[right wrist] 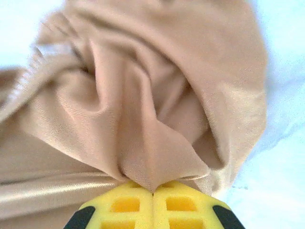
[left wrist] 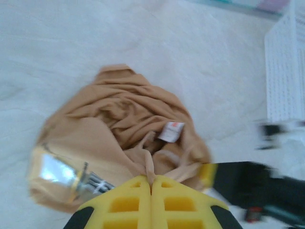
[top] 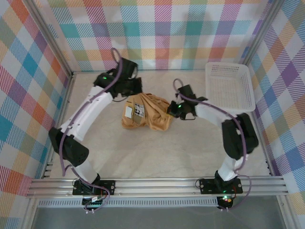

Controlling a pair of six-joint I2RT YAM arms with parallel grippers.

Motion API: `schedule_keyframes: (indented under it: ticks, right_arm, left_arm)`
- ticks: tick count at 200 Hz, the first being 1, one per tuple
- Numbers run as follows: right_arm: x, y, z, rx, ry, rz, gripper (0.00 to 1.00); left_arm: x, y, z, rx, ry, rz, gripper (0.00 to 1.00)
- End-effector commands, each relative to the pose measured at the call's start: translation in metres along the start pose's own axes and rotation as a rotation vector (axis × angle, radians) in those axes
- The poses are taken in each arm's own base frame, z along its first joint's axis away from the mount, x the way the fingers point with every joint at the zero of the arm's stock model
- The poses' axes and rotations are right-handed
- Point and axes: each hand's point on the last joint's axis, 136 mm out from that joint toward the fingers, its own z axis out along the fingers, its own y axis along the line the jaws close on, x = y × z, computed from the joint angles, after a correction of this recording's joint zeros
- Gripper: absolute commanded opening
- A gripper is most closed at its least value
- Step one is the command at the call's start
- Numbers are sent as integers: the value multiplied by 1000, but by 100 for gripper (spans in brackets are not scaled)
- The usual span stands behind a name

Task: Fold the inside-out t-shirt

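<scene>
Next I need to move my left gripper up and to the left, clear of the heap, and open it there, leaving the thin fold behind with the crumpled cloth, as my right gripper holds the peaked fold.
The inside-out t-shirt lies crumpled in a tan heap at the middle of the table, a pale printed patch on its left part and a small white label showing. My left gripper is high above the table, its yellow fingers shut on a thin fold of the t-shirt. At the heap's right edge my right gripper is shut on a peaked fold of the t-shirt. In the top view the left gripper and the right gripper sit on opposite sides of the heap.
A white mesh basket stands at the back right, its wall close to the right arm. Plaid walls close the table on three sides. Pale table surface lies bare in front of the heap.
</scene>
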Motion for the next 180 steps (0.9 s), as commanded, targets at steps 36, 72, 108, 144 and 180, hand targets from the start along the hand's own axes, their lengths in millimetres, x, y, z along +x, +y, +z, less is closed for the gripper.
schedule_keyframes:
  ticks: [36,72,108,144,180]
  right_arm:
    - [-10,-52,-59,96,-65,89,0]
    - [-24,19,-88,-127,-82,22,0]
    - [-32,6,-93,-3,-98,44,9]
    - [-33,-52,-99,291,-199,50,40]
    - [-20,-7,-76,254,-148,-178,50]
  left_arm:
    - [-37,73,-60,11,-196,-183,0]
    - [-42,53,-55,116,-179,-189,0]
    - [-21,37,-28,156,-89,-174,8]
    - [27,46,9,108,25,-173,30]
    - [77,86,34,10,110,-221,54]
